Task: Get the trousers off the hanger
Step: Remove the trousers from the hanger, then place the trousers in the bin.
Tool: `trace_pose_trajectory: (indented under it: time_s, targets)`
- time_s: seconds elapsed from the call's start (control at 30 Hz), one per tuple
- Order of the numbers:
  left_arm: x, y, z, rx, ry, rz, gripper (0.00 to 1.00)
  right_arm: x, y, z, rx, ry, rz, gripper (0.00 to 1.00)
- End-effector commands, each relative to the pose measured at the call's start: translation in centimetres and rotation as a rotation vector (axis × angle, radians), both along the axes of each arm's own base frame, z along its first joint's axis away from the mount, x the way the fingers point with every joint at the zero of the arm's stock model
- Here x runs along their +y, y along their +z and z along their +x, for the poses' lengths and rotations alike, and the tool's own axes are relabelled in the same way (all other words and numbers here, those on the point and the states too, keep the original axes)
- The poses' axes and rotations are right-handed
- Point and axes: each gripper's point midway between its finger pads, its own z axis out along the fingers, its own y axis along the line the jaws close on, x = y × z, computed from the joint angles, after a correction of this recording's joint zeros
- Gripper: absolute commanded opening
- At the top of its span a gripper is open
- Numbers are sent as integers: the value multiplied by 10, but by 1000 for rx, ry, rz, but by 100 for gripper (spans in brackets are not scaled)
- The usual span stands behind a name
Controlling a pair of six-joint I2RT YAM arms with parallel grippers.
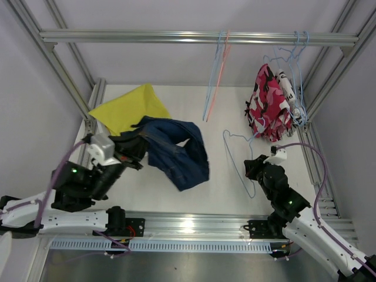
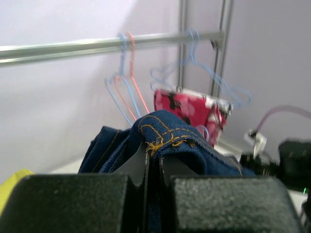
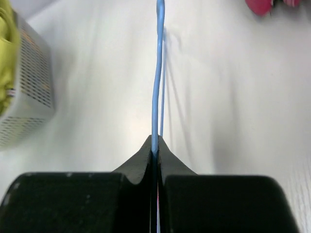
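The left gripper will next turn away from the hangers, then lower the navy trousers over the yellow trousers, away from the robot's base.
My left gripper is shut on the navy blue trousers, which hang from it in the air above the table; the left wrist view shows the denim waistband pinched between the jaws. My right gripper is shut on a bare light-blue wire hanger, seen as a thin blue wire in the right wrist view. The plain yellow trousers lie in a box at the back left. The pink-red patterned trousers and the white lettered pair hang on hangers at the right end of the rail.
Two bare hangers, one blue and one pink, hang from the middle of the rail. Aluminium frame posts stand at the left and right. A perforated grey box shows at the left of the right wrist view.
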Motion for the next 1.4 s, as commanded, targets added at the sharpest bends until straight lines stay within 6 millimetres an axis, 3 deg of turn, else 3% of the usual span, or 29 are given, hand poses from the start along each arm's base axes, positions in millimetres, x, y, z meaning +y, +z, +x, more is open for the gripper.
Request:
trace_pose_trajectory:
  time_s: [0.0, 0.17, 0.27, 0.37, 0.4, 0.43, 0.47, 0.57, 0.7, 0.73, 0.8, 0.83, 0.9, 0.97, 1.0, 1.03, 1.07, 1.1, 1.13, 1.17, 1.2, 1.27, 1.3, 1.37]
  targets:
    - [43, 52, -4, -40, 30, -206, 1, -7, -8, 5, 8, -39, -36, 0]
    - [54, 49, -1, -30, 62, -215, 0, -3, -14, 7, 20, -30, -47, 0]
    - [77, 52, 5, -14, 126, -274, 1, -3, -19, 7, 25, -22, -55, 0]
    - [122, 55, 18, 9, 308, -429, 1, -4, -26, 7, 35, -20, -59, 0]
    - [142, 58, 22, -40, 421, -404, 0, -3, -28, 6, 37, -18, -58, 0]
    - [168, 65, 22, -49, 490, -547, 1, -2, -30, 6, 38, -10, -51, 0]
    - [166, 64, 26, -75, 556, -525, 1, -2, -31, 6, 41, -10, -47, 0]
    - [204, 67, 27, -173, 820, -555, 1, -1, -36, 6, 50, 0, -43, 0]
    - [211, 73, 43, -237, 1089, -507, 0, -2, -40, 5, 59, 3, -46, 0]
    - [195, 69, 57, -234, 1114, -450, 1, -2, -42, 5, 62, 7, -45, 0]
    - [192, 60, 74, -210, 1180, -406, 1, -2, -42, 5, 62, 12, -44, 0]
    - [180, 50, 89, -186, 1199, -352, 1, -3, -43, 5, 64, 10, -42, 0]
    - [179, 31, 105, -139, 1241, -336, 1, -3, -43, 6, 64, 12, -38, 0]
    - [162, 0, 130, -90, 1228, -282, 1, -3, -43, 6, 65, 15, -33, 0]
    - [162, -12, 140, -65, 1244, -264, 1, -3, -43, 5, 63, 16, -30, 0]
    - [156, -38, 156, 2, 1263, -156, 1, -3, -43, 5, 64, 20, -30, 0]
    - [150, -59, 171, 59, 1242, -205, 1, -3, -42, 5, 62, 23, -27, 0]
    - [157, -76, 182, 107, 1270, -208, 1, -3, -42, 4, 62, 25, -23, 0]
    - [151, -121, 198, 224, 1283, 18, 1, -2, -42, 3, 62, 34, -21, 0]
    - [141, -141, 211, 329, 1208, -182, 1, -2, -43, 3, 63, 34, -21, 0]
    - [154, -157, 221, 429, 1214, -222, 1, -2, -42, 3, 61, 34, -19, 0]
    - [155, -225, 224, 704, 1164, -193, 1, -2, -41, 2, 57, 40, -15, 0]
    - [163, -241, 236, 766, 1184, -181, 1, -2, -41, 2, 55, 39, -15, 0]
    - [152, -260, 246, 835, 1141, -91, 1, -2, -41, 2, 55, 43, -13, 0]
